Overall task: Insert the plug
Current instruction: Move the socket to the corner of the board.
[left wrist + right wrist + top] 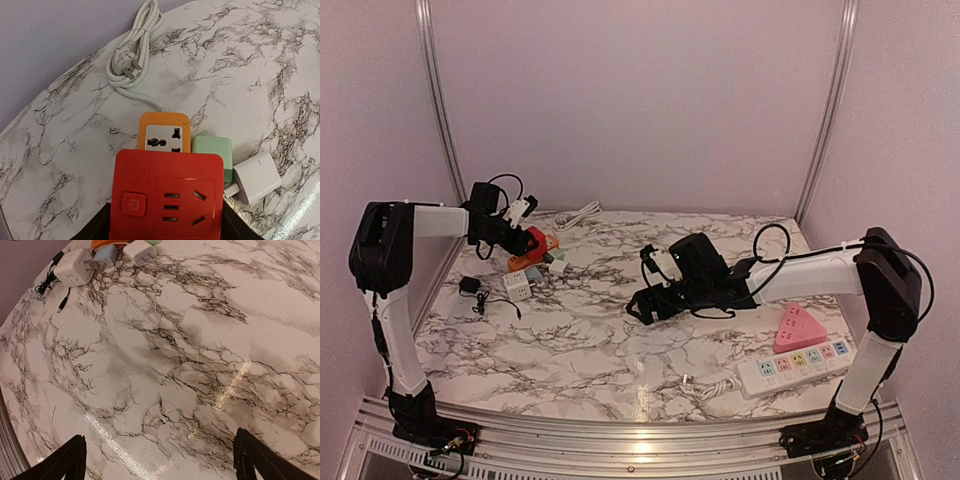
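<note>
The red socket cube moves outward in my left gripper next toward the far corner by the side (49,186), then the gripper opens, as chargers crowd beside the cube.
My left gripper (168,231) is shut on a red socket cube (170,192), one dark finger on each side, the power button and socket holes facing the camera. In the top view it sits at the far left (525,240) with the red socket cube (536,238). Under the cube lies an orange power strip, and just beyond the cube lie a green charger (212,151) and a white charger (257,177). A coiled white cord with a three-pin plug (129,67) lies further back. My right gripper (162,455) hangs open over bare marble at mid-table (642,305), holding nothing.
A white cube socket (518,286) and a black adapter (470,286) with its lead lie at the left. A pink triangular socket (798,328) and a white power strip (795,366) sit at the right front. Walls close in the back and sides.
</note>
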`<state>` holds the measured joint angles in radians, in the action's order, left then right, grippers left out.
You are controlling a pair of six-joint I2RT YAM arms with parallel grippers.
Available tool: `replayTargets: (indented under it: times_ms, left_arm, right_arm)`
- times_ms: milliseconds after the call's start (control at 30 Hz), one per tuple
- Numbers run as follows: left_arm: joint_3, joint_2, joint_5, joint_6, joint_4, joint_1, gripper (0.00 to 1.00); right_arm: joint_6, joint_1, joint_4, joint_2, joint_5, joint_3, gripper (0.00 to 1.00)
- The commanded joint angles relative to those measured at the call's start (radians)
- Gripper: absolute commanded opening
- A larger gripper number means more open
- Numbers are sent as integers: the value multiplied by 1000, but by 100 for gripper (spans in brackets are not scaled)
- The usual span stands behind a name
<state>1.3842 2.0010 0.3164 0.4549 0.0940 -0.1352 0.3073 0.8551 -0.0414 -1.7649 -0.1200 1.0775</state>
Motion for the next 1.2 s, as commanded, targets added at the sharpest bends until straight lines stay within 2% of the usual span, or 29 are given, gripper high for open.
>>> replayTargets:
  times_ms: [0,167,400,567,867,1167]
  left_arm:
    - [1,5,9,-15,80,-32,43]
    - [89,15,-159,-70,63,-30,45]
    - [238,66,-382,-42,67,-30,46]
    - [331,132,-460,-24,76,7,45]
    - [469,242,-391,-38,84,81,48]
    - [530,291,-323,-86,102,126,69]
  right_arm:
    - [6,8,23,27,10,1,96]
    - [5,7,23,15,8,2,96]
    - [11,8,32,6,0,1,96]
    - [5,8,23,4,13,-11,97]
    - [-1,8,3,16,20,-30,97]
    - [21,8,23,-10,1,-36,97]
